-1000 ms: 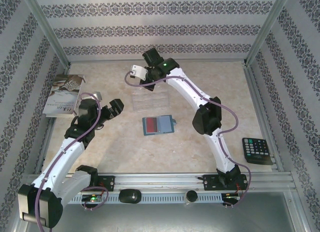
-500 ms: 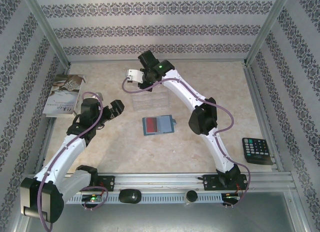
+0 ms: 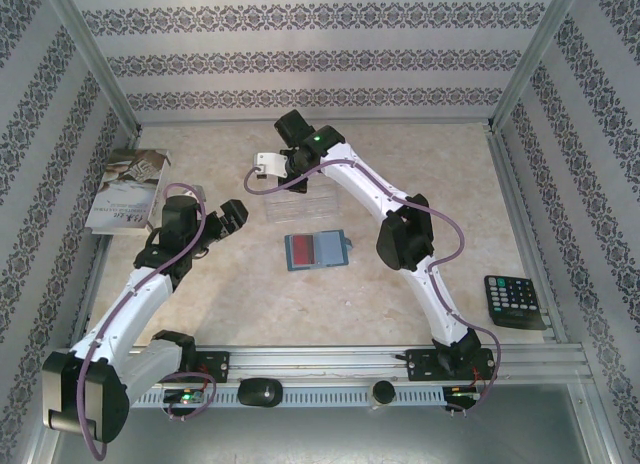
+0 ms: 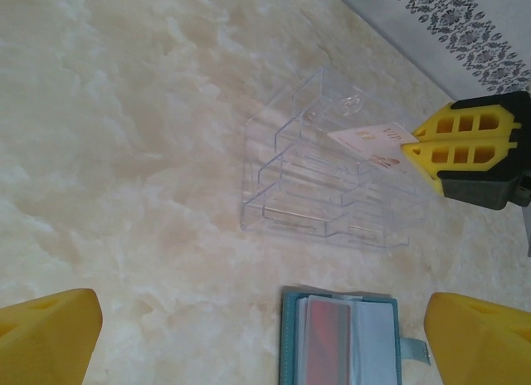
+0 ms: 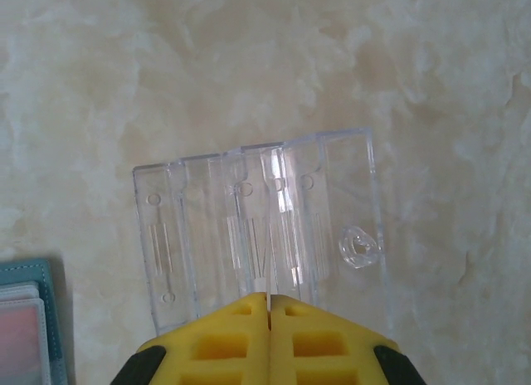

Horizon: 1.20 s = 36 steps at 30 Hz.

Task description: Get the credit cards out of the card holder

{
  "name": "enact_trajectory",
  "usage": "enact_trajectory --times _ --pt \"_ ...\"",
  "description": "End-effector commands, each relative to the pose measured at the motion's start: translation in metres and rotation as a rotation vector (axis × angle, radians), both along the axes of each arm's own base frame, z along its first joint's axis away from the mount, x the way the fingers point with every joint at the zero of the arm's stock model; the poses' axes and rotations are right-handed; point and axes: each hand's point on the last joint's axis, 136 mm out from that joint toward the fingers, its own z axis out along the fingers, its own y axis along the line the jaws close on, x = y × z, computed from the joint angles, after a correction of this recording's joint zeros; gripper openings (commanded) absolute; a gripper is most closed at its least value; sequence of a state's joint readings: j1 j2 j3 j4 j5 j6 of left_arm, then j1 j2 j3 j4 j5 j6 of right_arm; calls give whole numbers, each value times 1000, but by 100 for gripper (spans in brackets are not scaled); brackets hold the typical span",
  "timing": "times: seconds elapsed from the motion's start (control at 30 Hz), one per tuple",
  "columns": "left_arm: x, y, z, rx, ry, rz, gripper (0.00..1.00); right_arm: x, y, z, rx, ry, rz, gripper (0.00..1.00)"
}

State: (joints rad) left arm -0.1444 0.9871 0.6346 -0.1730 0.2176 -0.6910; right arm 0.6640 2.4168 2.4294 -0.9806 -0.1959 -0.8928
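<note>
The robot's right gripper will next bring the pale credit card down into a tray slot.
The teal card holder lies open at the table's middle, with a red credit card in its left panel. My right gripper hangs over the clear tray, shut on a pale credit card that points down at the tray's slots. In the right wrist view that card shows edge-on between the shut yellow fingers. My left gripper stands open and empty, left of the holder and above the table. The card holder lies just ahead of its fingers.
A white booklet lies at the far left by the wall. A black calculator sits at the right edge. Patterned walls close in the back and both sides. Bare marble table spreads in front of the holder.
My right gripper has come nearer and lower over the clear tray with the pale card in it. The left arm has barely shifted and stays open.
</note>
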Motion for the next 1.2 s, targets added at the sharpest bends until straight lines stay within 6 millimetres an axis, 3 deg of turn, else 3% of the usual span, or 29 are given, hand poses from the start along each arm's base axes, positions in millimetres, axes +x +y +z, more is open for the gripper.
enact_trajectory --times 0.0,0.53,1.17 --pt "2 2 0 -3 4 -5 100 -9 5 12 15 -7 36 0" --pt "3 2 -6 -14 19 -3 100 4 11 -2 -2 -62 43 0" --pt "2 3 -6 -19 19 1 100 -1 16 -33 -22 -24 44 0"
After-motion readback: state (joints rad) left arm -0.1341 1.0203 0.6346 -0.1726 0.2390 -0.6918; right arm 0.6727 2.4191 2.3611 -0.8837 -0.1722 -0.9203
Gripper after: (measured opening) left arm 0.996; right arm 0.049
